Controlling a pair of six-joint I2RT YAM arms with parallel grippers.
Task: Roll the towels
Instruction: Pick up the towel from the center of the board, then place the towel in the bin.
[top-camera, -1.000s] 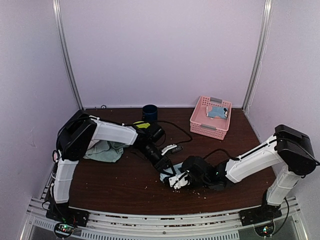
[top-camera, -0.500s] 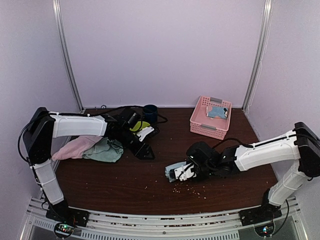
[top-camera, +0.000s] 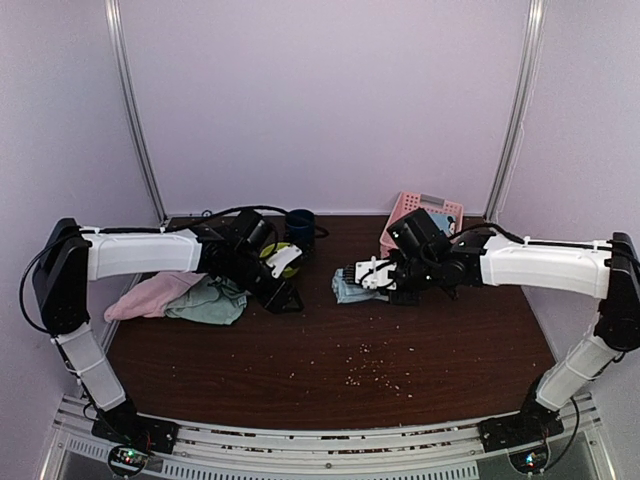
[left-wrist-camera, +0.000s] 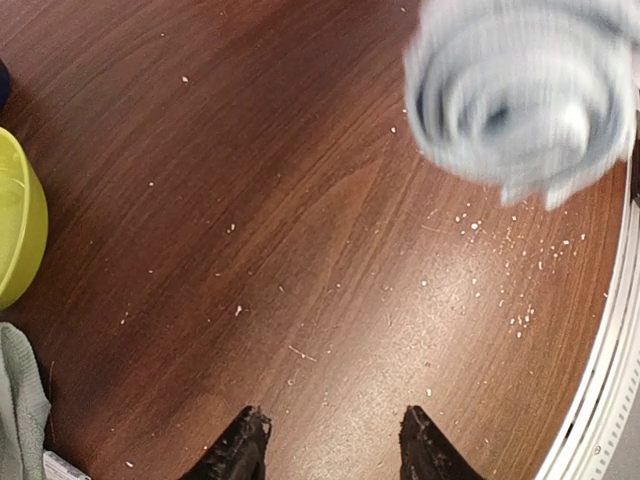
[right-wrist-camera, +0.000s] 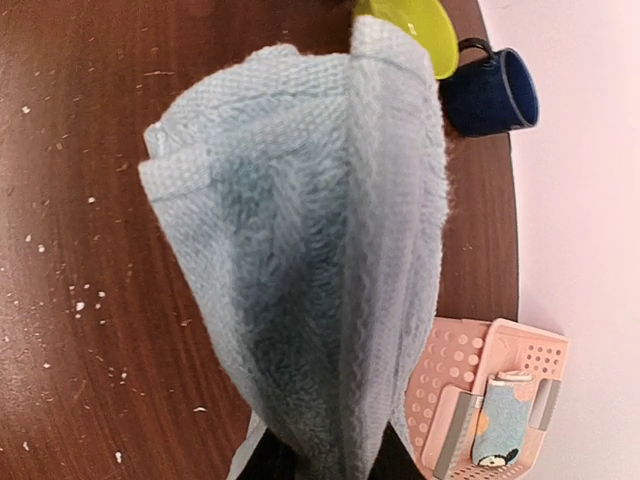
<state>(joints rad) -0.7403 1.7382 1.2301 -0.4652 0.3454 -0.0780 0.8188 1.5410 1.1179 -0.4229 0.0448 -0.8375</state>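
Observation:
My right gripper will swing over and go down to release inside the pink basket (top-camera: 437, 208) (right-wrist-camera: 455, 375). The basket already holds a roll and is outward of my right gripper, to its right in the top view.
My right gripper (top-camera: 368, 277) is shut on the rolled plain pale blue towel (top-camera: 350, 288) and holds it above the table, left of the pink basket (top-camera: 437, 208). In the right wrist view the towel (right-wrist-camera: 300, 250) fills the middle, pinched between the fingers at the bottom of the right gripper (right-wrist-camera: 325, 465). A rolled light blue patterned towel (right-wrist-camera: 500, 432) lies in the basket (right-wrist-camera: 455, 375). My left gripper (top-camera: 287, 300) is open and empty over bare wood; its view shows the tips of the left gripper (left-wrist-camera: 332, 450) apart and the held roll (left-wrist-camera: 525, 95) blurred. The mint green towel (top-camera: 212, 300) and pink towel (top-camera: 148, 296) lie at the left.
A lime-green bowl (top-camera: 277, 254) and a dark blue mug (top-camera: 300, 225) stand at the back, behind my left gripper. The bowl (left-wrist-camera: 15, 230) and mint towel (left-wrist-camera: 20, 400) edge the left wrist view. Crumbs dot the front of the table (top-camera: 365, 365).
My right gripper has lifted the rolled pale blue towel from the front middle and carried it back toward the basket. My left gripper let go of it and drew back left near the bowl.

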